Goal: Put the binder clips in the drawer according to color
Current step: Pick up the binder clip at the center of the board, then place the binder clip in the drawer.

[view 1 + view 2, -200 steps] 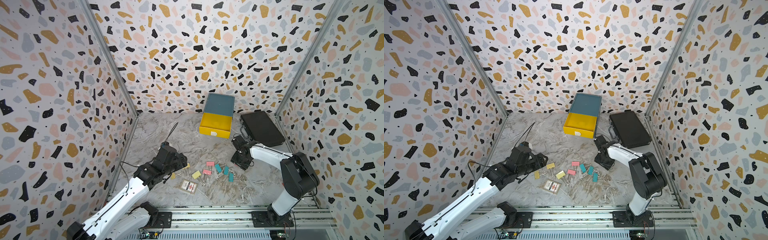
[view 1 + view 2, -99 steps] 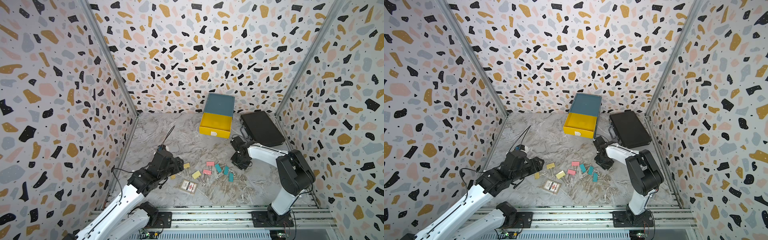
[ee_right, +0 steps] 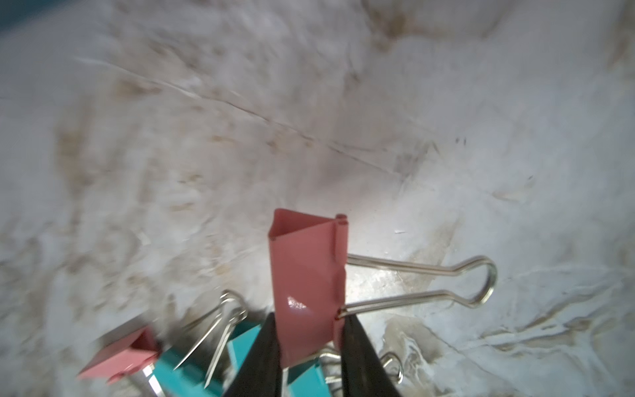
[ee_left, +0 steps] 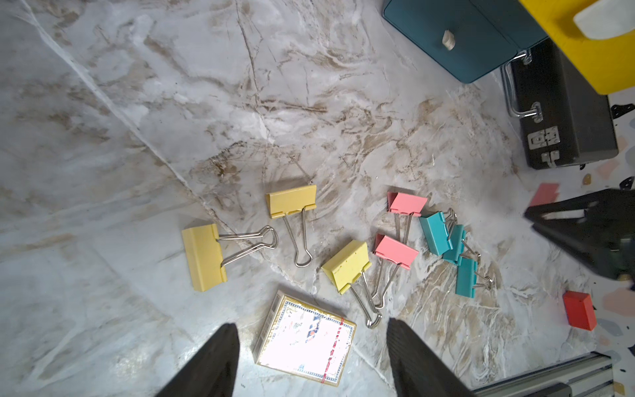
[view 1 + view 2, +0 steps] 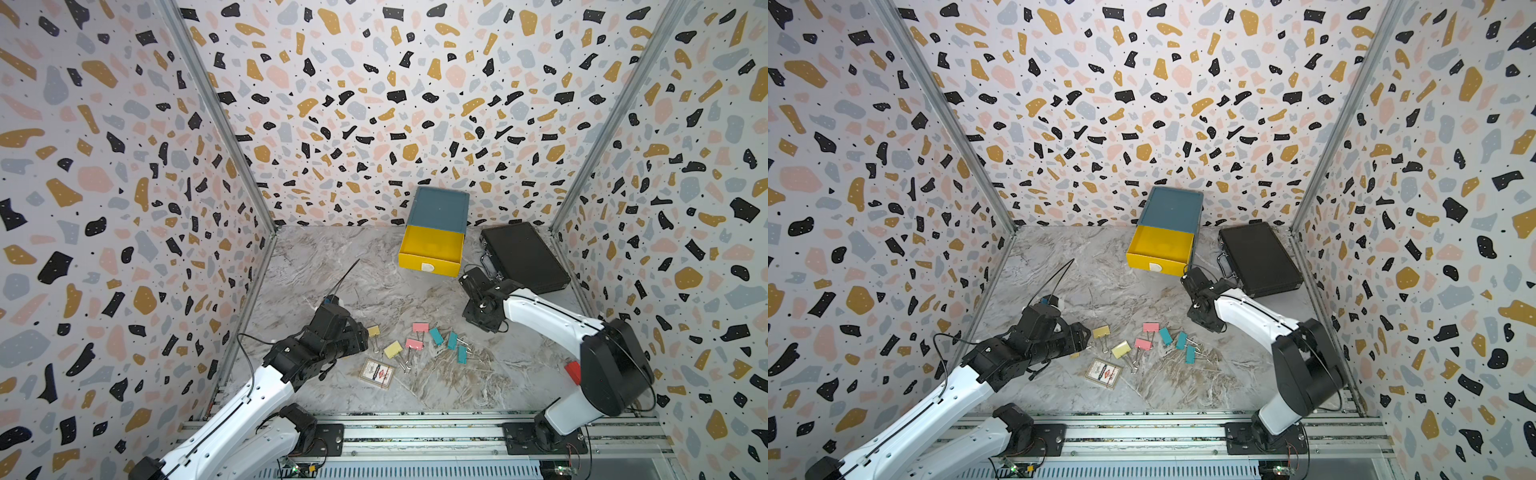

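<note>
The right gripper will next go up and carry the pink binder clip outward over the open yellow drawer, then let it go, since the drawer stands outward of this gripper.
The drawer is a teal chest at the back, and its yellow top drawer is pulled open. My right gripper is shut on a pink binder clip, just above the table. In a top view this gripper points down, right of the loose clips, and hides its clip. On the table lie three yellow clips, two pink ones and three teal ones. My left gripper is open, holding nothing, left of the clips.
A printed card pack lies in front of the clips, below my left gripper's fingers. A flat black briefcase lies to the right of the drawer. A red block sits near the right arm's base. Patterned walls enclose three sides.
My right gripper's jaws have closed on the pink clip. The left arm has drawn back a little toward the front, its gripper still open.
</note>
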Robot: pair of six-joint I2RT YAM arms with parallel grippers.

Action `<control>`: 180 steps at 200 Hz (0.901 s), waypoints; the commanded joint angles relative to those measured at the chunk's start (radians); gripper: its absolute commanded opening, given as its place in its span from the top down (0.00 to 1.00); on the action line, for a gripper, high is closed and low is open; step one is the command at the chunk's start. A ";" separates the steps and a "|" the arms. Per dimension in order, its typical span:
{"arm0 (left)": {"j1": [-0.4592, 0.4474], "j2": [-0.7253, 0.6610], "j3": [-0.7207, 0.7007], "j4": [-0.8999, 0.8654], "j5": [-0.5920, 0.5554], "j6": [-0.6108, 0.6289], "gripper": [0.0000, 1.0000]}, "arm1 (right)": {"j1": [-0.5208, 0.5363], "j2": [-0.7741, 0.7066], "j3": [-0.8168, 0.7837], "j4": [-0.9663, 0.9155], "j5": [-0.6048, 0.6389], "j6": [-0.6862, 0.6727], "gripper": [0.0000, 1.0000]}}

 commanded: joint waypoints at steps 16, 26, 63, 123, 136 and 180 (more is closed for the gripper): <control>0.005 -0.026 0.021 -0.017 0.025 0.096 0.28 | 0.018 -0.154 0.220 -0.055 0.115 -0.307 0.84; 0.005 -0.032 0.031 -0.032 0.022 0.106 0.28 | 0.019 -0.132 0.305 -0.066 0.075 -0.366 0.83; 0.005 -0.038 0.065 -0.062 0.025 0.113 0.28 | 0.020 0.112 0.702 -0.194 -0.078 -0.434 0.84; 0.005 -0.057 0.077 -0.069 0.034 0.087 0.28 | 0.017 0.453 1.157 -0.412 -0.165 -0.379 0.82; 0.005 -0.057 0.083 -0.072 0.037 0.086 0.28 | 0.015 0.477 1.166 -0.410 -0.165 -0.364 0.80; 0.005 -0.059 0.103 -0.084 0.034 0.084 0.29 | 0.002 0.542 1.203 -0.410 -0.204 -0.331 0.69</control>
